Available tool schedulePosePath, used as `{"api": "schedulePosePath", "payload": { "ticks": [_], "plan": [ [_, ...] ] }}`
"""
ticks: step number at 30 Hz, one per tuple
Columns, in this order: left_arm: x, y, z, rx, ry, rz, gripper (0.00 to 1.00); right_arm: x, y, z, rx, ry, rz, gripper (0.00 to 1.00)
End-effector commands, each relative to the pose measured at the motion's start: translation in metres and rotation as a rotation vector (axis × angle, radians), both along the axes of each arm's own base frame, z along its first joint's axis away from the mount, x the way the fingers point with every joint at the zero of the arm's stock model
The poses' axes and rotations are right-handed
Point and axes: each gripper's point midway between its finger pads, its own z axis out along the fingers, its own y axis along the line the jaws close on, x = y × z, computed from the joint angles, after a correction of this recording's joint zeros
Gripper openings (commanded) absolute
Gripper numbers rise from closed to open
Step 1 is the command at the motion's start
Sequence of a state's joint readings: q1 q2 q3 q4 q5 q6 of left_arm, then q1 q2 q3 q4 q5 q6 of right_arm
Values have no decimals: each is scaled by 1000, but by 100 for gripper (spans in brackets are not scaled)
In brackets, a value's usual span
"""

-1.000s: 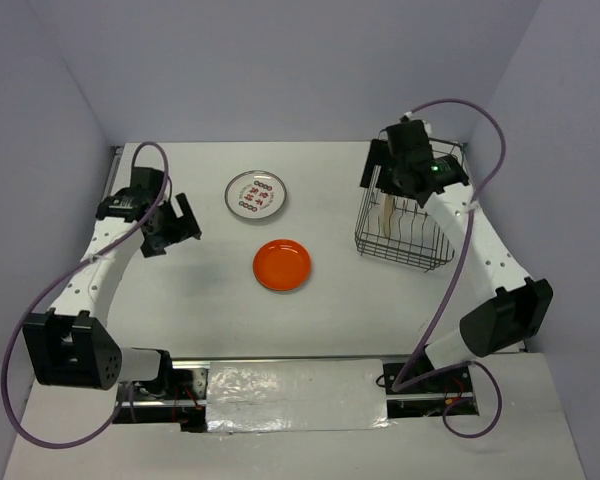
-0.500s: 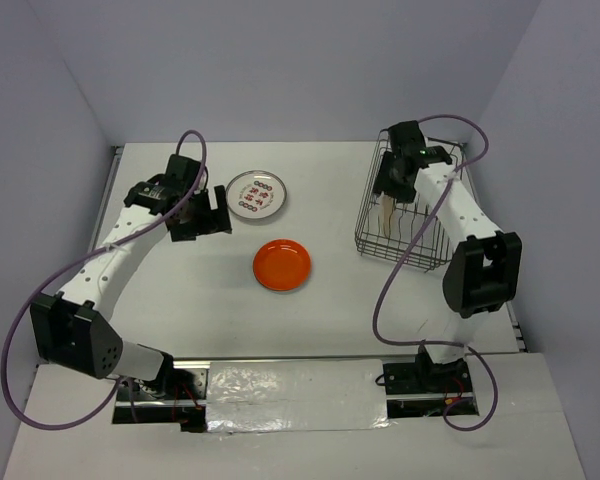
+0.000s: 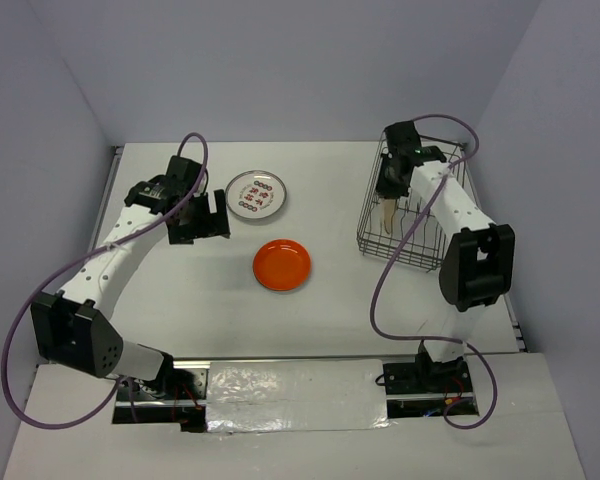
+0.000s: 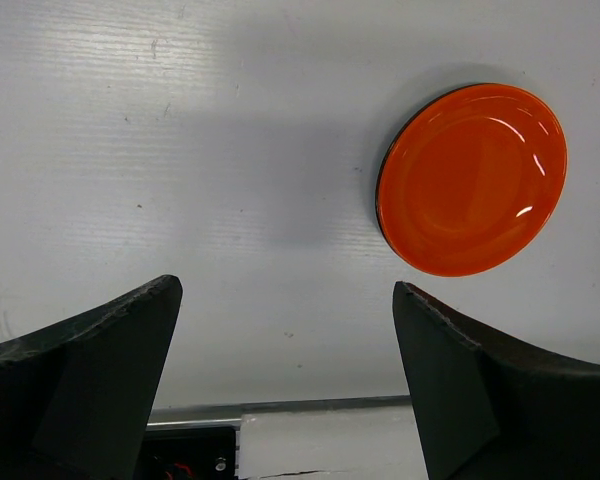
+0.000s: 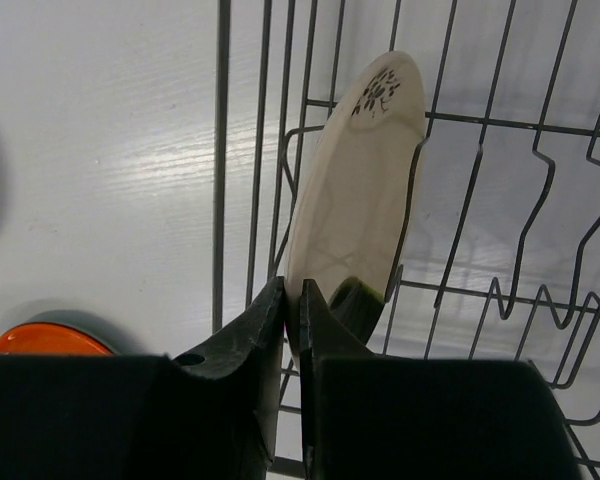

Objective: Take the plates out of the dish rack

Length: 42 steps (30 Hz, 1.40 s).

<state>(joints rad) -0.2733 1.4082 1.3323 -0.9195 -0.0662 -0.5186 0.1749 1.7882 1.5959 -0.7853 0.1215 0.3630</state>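
Note:
The robot's right gripper will next lift clear, swing back and across with a turn, and lower onto the orange plate (image 3: 282, 265), because rack wires are on either side of the cream plate.
A black wire dish rack (image 3: 412, 210) stands at the back right. One cream plate with a dark spot (image 5: 360, 190) stands on edge in it, also seen from above as the cream plate (image 3: 389, 214). My right gripper (image 5: 292, 300) reaches into the rack from above and is shut on this plate's near rim. An orange plate (image 3: 282, 265) lies flat mid-table, and a white plate with red marks (image 3: 256, 194) lies behind it. My left gripper (image 3: 202, 217) hovers open just left of the white plate; its wrist view shows the orange plate (image 4: 472, 178) ahead to the right.
The rack's wires (image 5: 223, 150) stand close on both sides of the held plate. Grey walls enclose the table on three sides. The table's near edge with a metal rail (image 4: 280, 405) shows below the left gripper.
My right gripper has closed on the cream plate's rim over the last second. The left arm swung in toward the white plate earlier and has held still since.

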Motion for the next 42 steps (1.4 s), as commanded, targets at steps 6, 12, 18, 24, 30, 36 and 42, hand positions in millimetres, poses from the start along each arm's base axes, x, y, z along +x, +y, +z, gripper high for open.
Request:
{"api": "schedulePosePath", "payload": {
  "ticks": [6,12,18,24,30,36,42],
  "plan": [
    [0,9,-5,55,17,19,100,-18,-8,127,-1,-274,59,4],
    [1,37,-6,163,24,205,100,-70,89,169,160,-320,559,7],
    [-7,82,16,167,-4,525,100,-133,188,98,-179,-233,970,4],
    [-29,144,-3,44,23,762,100,-161,249,44,-282,-137,1061,0],
    [-41,157,-29,30,90,729,100,-170,282,-10,-410,-57,1079,3],
    [-44,154,-35,24,72,668,100,-176,298,-30,-378,-10,1083,49],
    [-44,150,-44,18,90,614,99,-179,317,2,-271,-75,1061,100]
  ]
}}
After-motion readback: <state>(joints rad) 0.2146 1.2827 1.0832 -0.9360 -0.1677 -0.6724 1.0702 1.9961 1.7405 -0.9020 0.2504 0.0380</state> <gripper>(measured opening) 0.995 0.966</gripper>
